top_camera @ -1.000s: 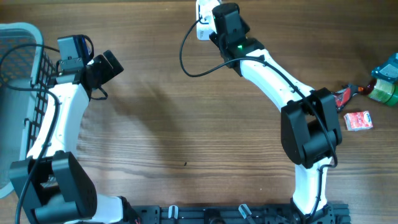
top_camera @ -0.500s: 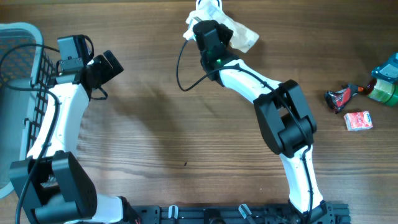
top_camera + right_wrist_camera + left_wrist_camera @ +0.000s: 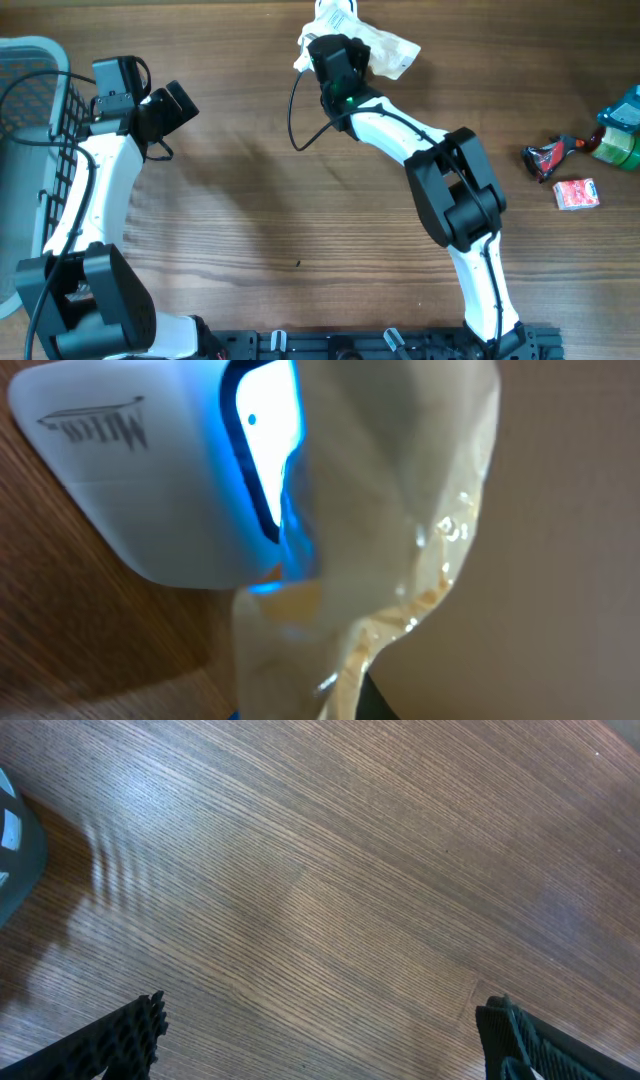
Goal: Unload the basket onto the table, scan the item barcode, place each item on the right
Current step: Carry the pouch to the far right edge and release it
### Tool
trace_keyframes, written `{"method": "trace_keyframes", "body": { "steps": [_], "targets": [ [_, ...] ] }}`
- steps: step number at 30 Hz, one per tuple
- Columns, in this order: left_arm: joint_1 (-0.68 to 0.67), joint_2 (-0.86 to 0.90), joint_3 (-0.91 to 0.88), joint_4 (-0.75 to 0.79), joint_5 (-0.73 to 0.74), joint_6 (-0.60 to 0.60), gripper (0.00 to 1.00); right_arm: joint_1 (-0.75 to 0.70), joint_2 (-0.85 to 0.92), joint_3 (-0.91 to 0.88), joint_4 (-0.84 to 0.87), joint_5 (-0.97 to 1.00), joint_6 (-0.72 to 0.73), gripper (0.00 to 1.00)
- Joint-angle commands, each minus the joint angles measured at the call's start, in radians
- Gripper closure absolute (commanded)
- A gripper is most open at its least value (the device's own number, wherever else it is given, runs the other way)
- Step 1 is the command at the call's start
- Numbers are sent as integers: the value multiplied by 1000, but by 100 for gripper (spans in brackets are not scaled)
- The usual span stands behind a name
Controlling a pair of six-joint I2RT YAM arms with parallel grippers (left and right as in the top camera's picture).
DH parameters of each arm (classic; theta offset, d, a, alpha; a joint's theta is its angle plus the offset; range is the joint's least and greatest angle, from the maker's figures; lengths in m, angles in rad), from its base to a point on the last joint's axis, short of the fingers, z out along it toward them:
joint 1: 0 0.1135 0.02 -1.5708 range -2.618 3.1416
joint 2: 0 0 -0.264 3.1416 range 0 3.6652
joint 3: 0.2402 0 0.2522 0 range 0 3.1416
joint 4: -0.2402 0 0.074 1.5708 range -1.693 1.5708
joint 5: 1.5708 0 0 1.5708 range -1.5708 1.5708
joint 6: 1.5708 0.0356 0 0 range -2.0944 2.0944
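Note:
The robot's right gripper will next carry the item away from the scanner (image 3: 330,15) and down onto the wood beside the dark red wrapper, because the other goods lie there.
The item, a pale crinkly plastic-wrapped pack (image 3: 390,52), hangs at the far middle of the table next to the white barcode scanner (image 3: 330,15). My right gripper (image 3: 358,48) is shut on the item, its fingers hidden under the wrist. In the right wrist view the pack (image 3: 390,510) fills the centre, right against the scanner (image 3: 130,490), whose window (image 3: 262,440) glows blue. No barcode shows. My left gripper (image 3: 175,103) hovers over bare wood at the left, open, with nothing between its fingers (image 3: 130,1035).
A grey mesh basket (image 3: 30,60) stands at the left edge. At the right edge lie a green and teal object (image 3: 620,140), a dark red wrapper (image 3: 548,157) and a small red packet (image 3: 576,193). A black cable (image 3: 295,100) loops off the right wrist.
The right arm has folded and its wrist has shifted left along the far edge, bringing the pale pack into sight beside the scanner. The left arm has not moved.

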Motion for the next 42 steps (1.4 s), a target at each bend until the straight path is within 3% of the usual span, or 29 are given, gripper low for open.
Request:
{"method": "trace_keyframes", "body": {
  "steps": [1,5,9,11,13,16,18,23,25,27,28,32,37,39,42],
  "targets": [
    [4,-20,17,0,-6,16,0,0,-3,12,21,50,-23,95],
    [4,-20,17,0,-6,15,0,-18,-148,12,-13,100,8,95],
    [4,-20,17,0,-6,15,0,-115,-286,12,-138,303,298,95],
    [4,-20,17,0,-6,15,0,-200,-304,12,-428,344,571,95],
    [4,-20,17,0,-6,16,0,-279,-304,12,-731,239,863,95],
    [4,-20,17,0,-6,16,0,-417,-304,12,-925,-20,1131,95],
    [4,-20,17,0,-6,15,0,-519,-303,7,-953,-164,1168,95],
    [4,-20,17,0,-6,16,0,-734,-303,-89,-857,-197,1162,95],
    [4,-20,17,0,-6,16,0,-813,-303,-113,-809,-311,1163,95],
    [4,-20,17,0,-6,16,0,-859,-303,-114,-798,-426,1164,89],
    [4,-20,17,0,-6,15,0,-886,-303,-114,-793,-492,1164,81],
    [4,-20,17,0,-6,15,0,-875,-311,-108,-817,-533,1164,0],
    [4,-20,17,15,-6,15,0,-857,-536,38,-882,-561,1165,0],
    [4,-20,17,138,-6,15,0,-857,-681,60,-810,-560,1163,0],
    [4,-20,17,148,-6,15,0,-851,-907,62,-607,-561,1167,0]
  ]
}}
